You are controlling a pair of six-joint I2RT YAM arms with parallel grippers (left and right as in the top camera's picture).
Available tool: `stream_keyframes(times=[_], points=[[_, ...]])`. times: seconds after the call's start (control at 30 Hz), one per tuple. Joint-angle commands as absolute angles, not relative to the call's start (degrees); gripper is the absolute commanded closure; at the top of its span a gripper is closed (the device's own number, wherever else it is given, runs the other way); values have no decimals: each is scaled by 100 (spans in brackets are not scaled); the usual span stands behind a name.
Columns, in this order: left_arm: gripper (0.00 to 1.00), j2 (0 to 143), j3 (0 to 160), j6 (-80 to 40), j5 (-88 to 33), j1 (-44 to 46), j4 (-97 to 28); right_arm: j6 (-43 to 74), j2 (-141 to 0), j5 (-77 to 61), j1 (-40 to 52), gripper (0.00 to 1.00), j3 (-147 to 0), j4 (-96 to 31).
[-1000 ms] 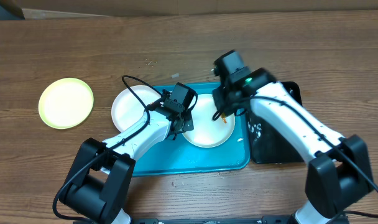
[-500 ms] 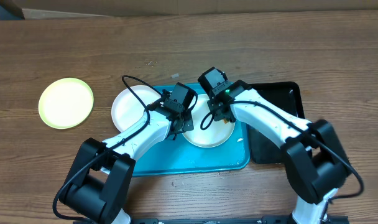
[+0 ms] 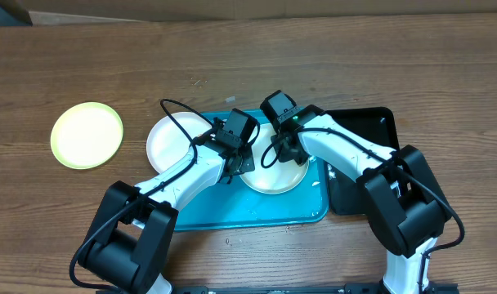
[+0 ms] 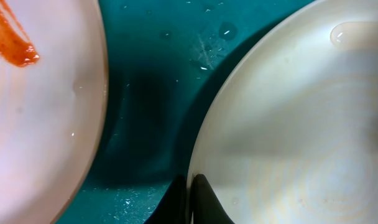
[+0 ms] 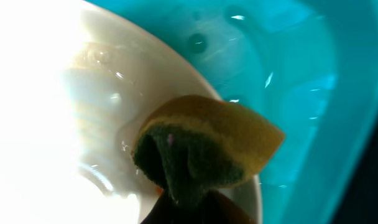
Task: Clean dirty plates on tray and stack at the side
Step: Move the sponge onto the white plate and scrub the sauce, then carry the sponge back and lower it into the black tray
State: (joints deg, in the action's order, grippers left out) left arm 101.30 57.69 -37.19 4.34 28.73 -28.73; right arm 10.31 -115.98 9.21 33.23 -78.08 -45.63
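My right gripper will lift off the rightmost plate next. Then it will go down into the black tray point(image 3: 348, 188) beside the turquoise tray point(image 3: 257, 208).
The turquoise tray point(image 3: 257, 208) holds two white plates. My left gripper point(image 3: 241, 162) is shut on the left rim of the middle white plate point(image 3: 275, 176), its fingertips pinching the edge in the left wrist view point(image 4: 192, 198). My right gripper point(image 3: 275, 153) is shut on a yellow-green sponge point(image 5: 207, 149) that is pressed on that plate point(image 5: 83, 81) near its rim. The other white plate point(image 3: 168, 140) lies at the tray's left end, with a red smear point(image 4: 12, 43) on it. The yellow-green rimmed plate point(image 3: 87, 135) lies on the table at the left, off the tray.
A smaller black tray point(image 3: 367, 175) sits right of the turquoise tray, partly under my right arm. The wet tray floor point(image 4: 152, 74) shows between the two white plates. Cardboard lies along the table's far edge.
My right arm has come down, bringing the sponge onto the middle plate. My left gripper has stayed on the plate's rim.
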Motion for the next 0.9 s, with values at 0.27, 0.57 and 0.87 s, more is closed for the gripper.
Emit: stream_keyframes(times=[0.27,0.57,0.87], points=[[96,10173,5824,-3728,440,2814,-2891,1365,-11854,-1857,3210,96,-7979,-4508],[95,10173,5824,-3728,443,2814,-2915,845,-11382,-2556,2268,96,-8978,-5819],[92,10173,5824,-3730,443,2814,-2910,862,-10731,-508,1028,96,-9070,-7083]])
